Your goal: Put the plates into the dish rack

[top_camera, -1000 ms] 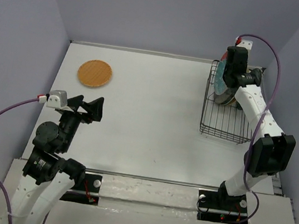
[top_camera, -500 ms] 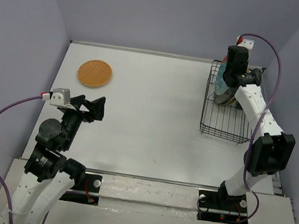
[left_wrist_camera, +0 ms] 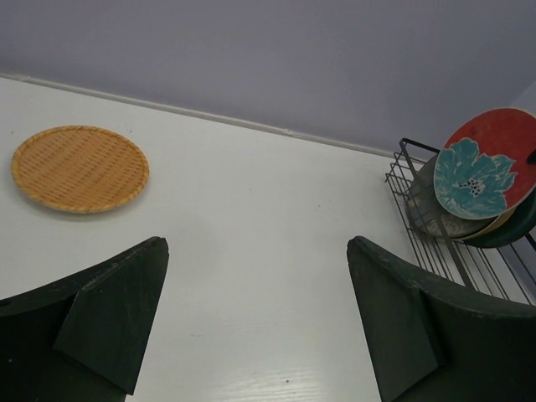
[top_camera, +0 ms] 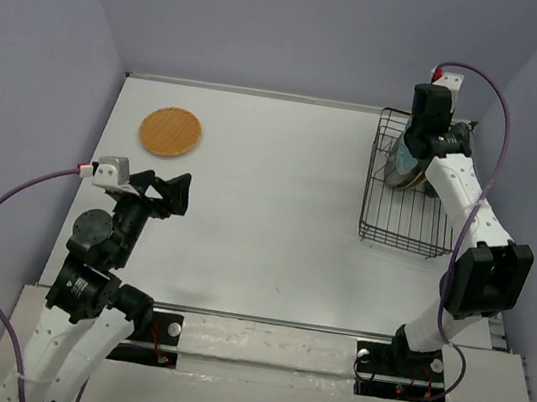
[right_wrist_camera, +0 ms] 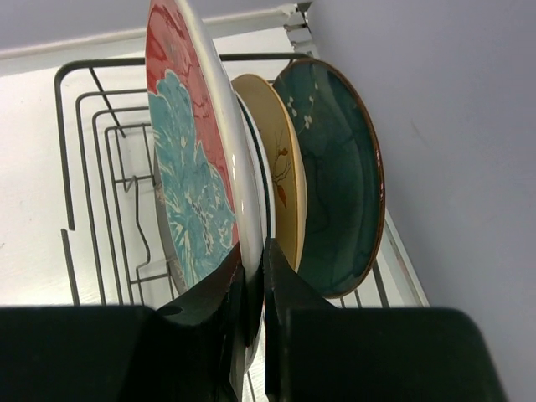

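Observation:
My right gripper will next move down and to the left in the top view, toward the empty slots beside the grey-brown plate (left_wrist_camera: 431, 205), and let go of the rim of the red-and-teal plate.
My right gripper (right_wrist_camera: 255, 255) is shut on the rim of the red-and-teal plate (right_wrist_camera: 188, 180) and holds it on edge inside the black wire dish rack (top_camera: 406, 196) at the far right. Behind it stand a cream floral plate (right_wrist_camera: 280, 180) and a glossy dark teal plate (right_wrist_camera: 339, 167). A grey-brown plate (left_wrist_camera: 431, 205) also stands behind the red-and-teal one, partly hidden. The orange woven-look plate (top_camera: 171, 131) lies flat at the far left; it also shows in the left wrist view (left_wrist_camera: 79, 167). My left gripper (top_camera: 170, 194) is open and empty, well short of it.
The grey walls close in the table on three sides. The rack (left_wrist_camera: 452, 251) stands against the right wall. The near half of the rack holds only bare wire prongs (right_wrist_camera: 117, 209).
My right gripper has moved slightly toward the right wall with the red-and-teal plate. My left gripper has shifted a little to the right.

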Controlling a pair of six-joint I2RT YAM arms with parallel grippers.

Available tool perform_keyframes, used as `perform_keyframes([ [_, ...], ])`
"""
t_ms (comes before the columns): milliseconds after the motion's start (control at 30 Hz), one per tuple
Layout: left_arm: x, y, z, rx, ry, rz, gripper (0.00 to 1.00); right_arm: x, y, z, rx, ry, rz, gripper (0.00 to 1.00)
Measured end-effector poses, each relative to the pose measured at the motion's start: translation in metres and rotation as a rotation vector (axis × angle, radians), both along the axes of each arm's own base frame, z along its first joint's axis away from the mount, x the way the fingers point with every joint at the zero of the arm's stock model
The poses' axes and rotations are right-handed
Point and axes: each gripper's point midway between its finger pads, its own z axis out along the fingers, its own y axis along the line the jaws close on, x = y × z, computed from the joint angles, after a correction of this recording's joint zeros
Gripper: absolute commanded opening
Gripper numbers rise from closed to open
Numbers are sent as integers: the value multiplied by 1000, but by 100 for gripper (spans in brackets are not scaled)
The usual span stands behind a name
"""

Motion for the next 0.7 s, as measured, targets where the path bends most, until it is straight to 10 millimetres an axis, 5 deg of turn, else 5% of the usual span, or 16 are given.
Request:
perform_keyframes([
  [333,2,-1,-2,4,10,-4,99,10,15,-48,97,42,13,7],
  [500,6,-3,-7,11,30,-9,99,9,20,-70,148,60,6,32],
  [533,6,-4,-8,9,35,-12,99,10,22,-72,165,56,8,43],
  [700,13,-10,-12,-5,58,-33,99,12,35,-62,243,1,56,72],
])
